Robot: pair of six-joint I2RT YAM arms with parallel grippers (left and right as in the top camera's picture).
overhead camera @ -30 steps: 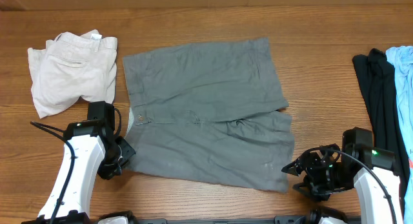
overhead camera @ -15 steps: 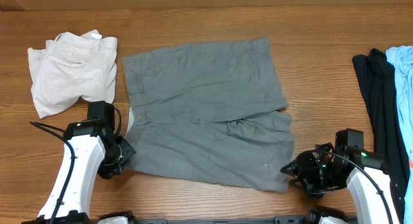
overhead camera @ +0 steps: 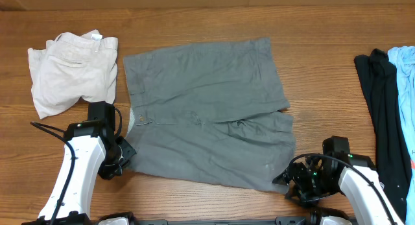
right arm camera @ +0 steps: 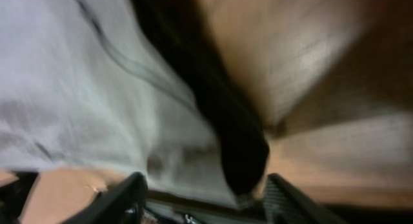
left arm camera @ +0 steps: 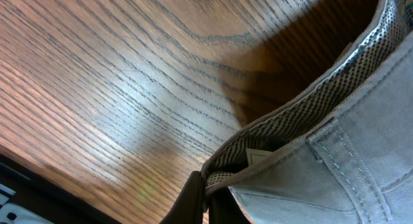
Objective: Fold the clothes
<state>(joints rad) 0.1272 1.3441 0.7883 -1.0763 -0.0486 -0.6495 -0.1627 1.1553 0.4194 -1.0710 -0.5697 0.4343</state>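
Note:
I need to lift my left gripper next, carry the near waistband corner outward and lower it onto the far waistband corner to let go. The shorts lie spread flat.
The grey shorts lie spread flat in the middle of the table, waistband to the left, legs to the right. My left gripper is shut on the near waistband corner; the left wrist view shows the fingers pinching the mesh-lined waistband edge. My right gripper is open at the near right hem corner. In the blurred right wrist view the grey cloth lies between the spread fingers.
Cream-white shorts lie crumpled at the far left. A black garment and a light blue garment lie at the right edge. The table is wood.
My right gripper has come down at the hem corner of the shorts. The left arm and the shorts have not moved.

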